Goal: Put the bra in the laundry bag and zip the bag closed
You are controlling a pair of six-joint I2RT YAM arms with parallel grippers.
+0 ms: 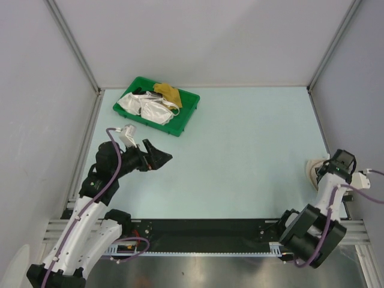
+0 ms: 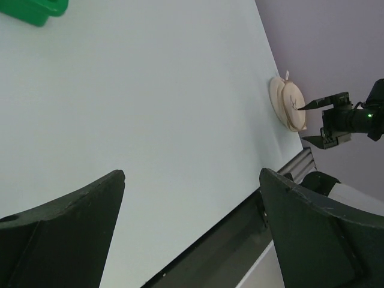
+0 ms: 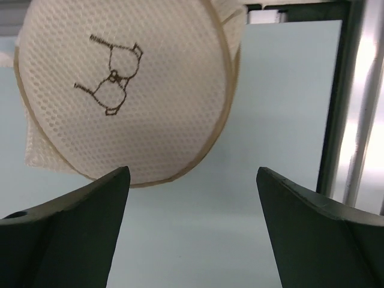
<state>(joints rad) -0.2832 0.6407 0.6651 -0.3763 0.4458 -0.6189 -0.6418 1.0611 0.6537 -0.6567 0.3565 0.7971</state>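
Observation:
My right gripper should move down next. It should come down onto the near part of the bag's zipped rim [image 1: 311,182] [image 3: 187,169].
The mustard-yellow bra [image 1: 168,93] lies in the green tray [image 1: 183,123] at the back left, beside shiny white bras [image 1: 144,107]. The beige mesh laundry bag [image 1: 311,171] lies flat at the table's right side. It fills the upper left of the right wrist view [image 3: 156,120], its dark bra drawing facing the camera, and also shows in the left wrist view [image 2: 285,105]. My right gripper [image 1: 323,170] is open and empty, close in front of the bag and not touching it. My left gripper [image 1: 161,157] is open and empty over the table's left part, short of the tray.
Grey walls and metal posts enclose the table. The table's right edge and a metal rail [image 3: 354,120] run just behind the bag. The black front rail [image 1: 204,231] lies between the arm bases. A corner of the green tray [image 2: 33,9] shows in the left wrist view.

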